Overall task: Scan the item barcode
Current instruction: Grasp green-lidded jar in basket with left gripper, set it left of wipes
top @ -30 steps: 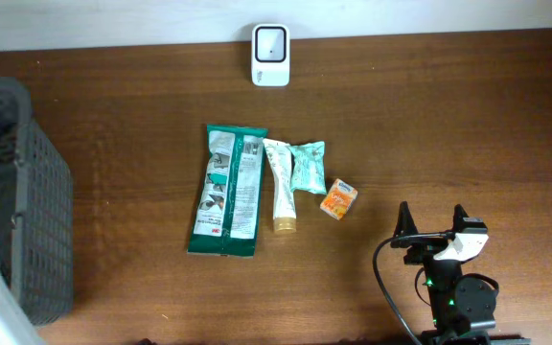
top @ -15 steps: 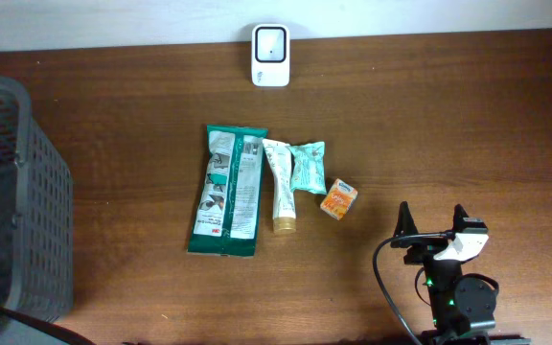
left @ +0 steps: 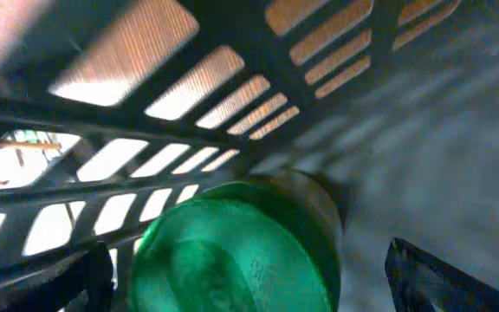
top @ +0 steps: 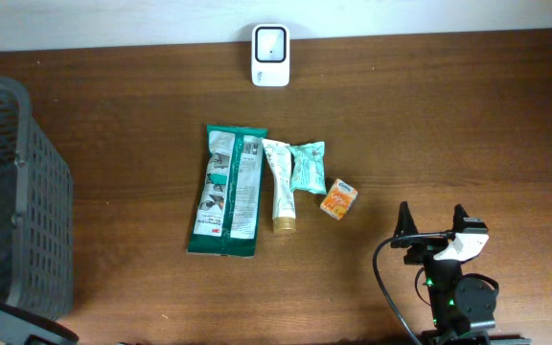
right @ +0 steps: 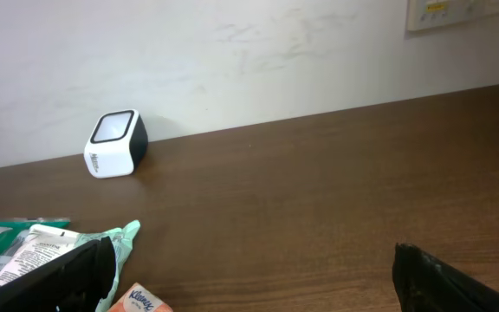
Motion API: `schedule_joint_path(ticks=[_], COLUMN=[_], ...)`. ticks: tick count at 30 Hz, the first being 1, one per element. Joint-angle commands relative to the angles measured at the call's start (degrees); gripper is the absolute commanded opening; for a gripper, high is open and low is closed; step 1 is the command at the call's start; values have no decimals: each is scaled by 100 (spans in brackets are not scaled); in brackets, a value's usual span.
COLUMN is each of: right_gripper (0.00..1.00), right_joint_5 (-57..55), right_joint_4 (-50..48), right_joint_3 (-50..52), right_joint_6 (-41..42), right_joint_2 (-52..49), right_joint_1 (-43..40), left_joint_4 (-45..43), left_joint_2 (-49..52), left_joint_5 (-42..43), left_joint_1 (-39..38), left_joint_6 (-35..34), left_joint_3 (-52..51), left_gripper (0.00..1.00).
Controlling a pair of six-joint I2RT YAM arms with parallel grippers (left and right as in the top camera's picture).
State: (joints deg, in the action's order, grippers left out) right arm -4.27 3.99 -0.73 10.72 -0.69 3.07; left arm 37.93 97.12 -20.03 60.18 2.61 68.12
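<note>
The round green object already sits between the open fingers, so the robot's left gripper should next ease farther outward inside the basket, over the object, and close on its sides.
Four items lie mid-table: a green-and-white wipes pack [top: 228, 190], a white tube [top: 282, 185], a teal sachet [top: 308, 166] and a small orange tissue pack [top: 338, 199]. The white barcode scanner [top: 270, 55] stands at the far edge and is also in the right wrist view, scanner [right: 115, 143]. My right gripper [top: 431, 222] rests open near the front right, holding nothing. My left gripper [left: 249, 269] is open inside the basket. A round green object [left: 232, 251] sits between its fingers, with a gap showing on the right side.
A dark grey slatted basket [top: 27, 172] fills the table's left side; its wall [left: 232, 113] is close in the left wrist view. Part of the left arm [top: 12, 326] shows at the bottom-left corner. A black cable [top: 381, 278] loops beside the right arm.
In the overhead view the left arm has moved down into the basket and its white part has left the picture at the bottom left. Right arm and items have not moved.
</note>
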Motion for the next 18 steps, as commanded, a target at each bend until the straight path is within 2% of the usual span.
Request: schedule_joint_path(ticks=[1, 4, 7, 10, 12, 13, 14, 15, 18], right_gripper=[98, 98, 98, 98, 98, 99, 98, 98, 98], right_joint_5=[-31, -31, -31, -31, -31, -31, -31, -31, -31], right_joint_4=[22, 22, 22, 22, 22, 22, 22, 22, 22], right_joint_3=[42, 42, 42, 42, 42, 42, 42, 42, 42], right_joint_6=[4, 4, 4, 4, 4, 4, 4, 4, 4], right_joint_2=[33, 33, 33, 33, 33, 33, 33, 33, 33], right_joint_1=[31, 31, 31, 31, 31, 31, 31, 31, 31], left_joint_4=[15, -133, -387, -496, -494, -494, -494, -494, -494], left_joint_2=[219, 219, 219, 219, 221, 221, 229, 229, 229], left_joint_5=[278, 1001, 1021, 1019, 1019, 1021, 1023, 1023, 1025], left_joint_1=[74, -103, -769, -1088, -1088, -1091, -1091, -1091, -1091], left_joint_6=[-39, -35, 227, 223, 221, 219, 219, 219, 219], left_joint_3=[-59, -57, -57, -57, -59, -59, -59, -59, -59], left_gripper=[96, 95, 96, 97, 89, 80, 65, 60, 57])
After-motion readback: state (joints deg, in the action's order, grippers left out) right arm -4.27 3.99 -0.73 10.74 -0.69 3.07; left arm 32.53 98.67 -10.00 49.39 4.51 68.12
